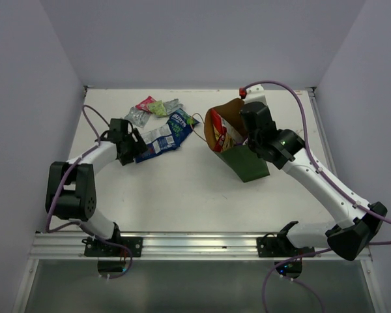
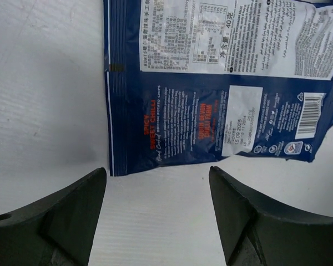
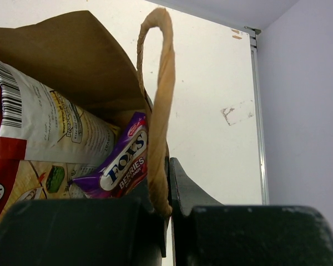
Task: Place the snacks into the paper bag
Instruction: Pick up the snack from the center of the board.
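Observation:
The robot's left gripper will next move outward onto the end of the blue-white packet that is farthest from the bag.
The dark green paper bag [image 1: 251, 163] lies tilted at centre right, its brown inside facing left. My right gripper [image 1: 251, 134] is shut on its tan loop handle [image 3: 158, 83] at the rim. Inside sit the white-red-yellow chip bag [image 3: 39, 133] and a purple packet [image 3: 122, 160]. On the left lies a blue-white packet [image 1: 166, 135], label side up. My left gripper [image 2: 158, 173] stands open just short of the near edge of this packet [image 2: 211, 83], with only bare table between its fingers. Pink [image 1: 144, 103], green [image 1: 158, 108] and silver [image 1: 138, 117] packets lie behind it.
Pale walls close in the table on the left, back and right. A metal rail [image 1: 195, 244] runs along the near edge where both arm bases are bolted. A purple cable [image 1: 300, 104] arcs over the right arm. A scuff mark [image 3: 236, 113] shows on the table beyond the bag.

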### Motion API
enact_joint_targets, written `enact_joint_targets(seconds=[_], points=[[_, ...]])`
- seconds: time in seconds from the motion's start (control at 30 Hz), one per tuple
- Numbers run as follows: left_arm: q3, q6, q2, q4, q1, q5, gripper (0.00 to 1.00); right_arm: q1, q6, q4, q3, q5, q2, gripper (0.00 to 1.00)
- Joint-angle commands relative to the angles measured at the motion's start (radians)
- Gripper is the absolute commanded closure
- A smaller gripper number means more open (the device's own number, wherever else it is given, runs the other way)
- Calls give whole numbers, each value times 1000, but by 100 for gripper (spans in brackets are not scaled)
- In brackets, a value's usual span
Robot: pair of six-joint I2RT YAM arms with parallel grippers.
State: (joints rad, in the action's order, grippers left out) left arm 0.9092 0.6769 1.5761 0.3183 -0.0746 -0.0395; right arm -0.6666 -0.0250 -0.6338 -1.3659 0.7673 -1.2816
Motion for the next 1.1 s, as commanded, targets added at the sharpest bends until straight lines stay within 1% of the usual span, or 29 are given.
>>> enact_joint_targets(seconds=[0.0,0.07,0.3,0.67,0.77,0.87,1.0,1.07], points=[[82,-37,67,-30,9,35,22,-2,13,59,2,23,44,100],[118,-43,91,-21,9,76,23,-2,13,59,5,23,47,100],[207,-60,174,14,7,131,24,-2,10,57,17,29,53,100],[253,-96,251,62,1,203,25,-4,5,57,22,24,44,100],[280,-109,275,91,-33,268,25,-4,2,56,24,24,44,100],[292,-112,303,105,-63,286,26,-4,2,52,25,23,42,100],[292,-112,341,120,-71,290,28,-2,2,52,28,27,48,100],[292,-114,352,136,-74,303,31,-2,2,54,30,27,50,100]])
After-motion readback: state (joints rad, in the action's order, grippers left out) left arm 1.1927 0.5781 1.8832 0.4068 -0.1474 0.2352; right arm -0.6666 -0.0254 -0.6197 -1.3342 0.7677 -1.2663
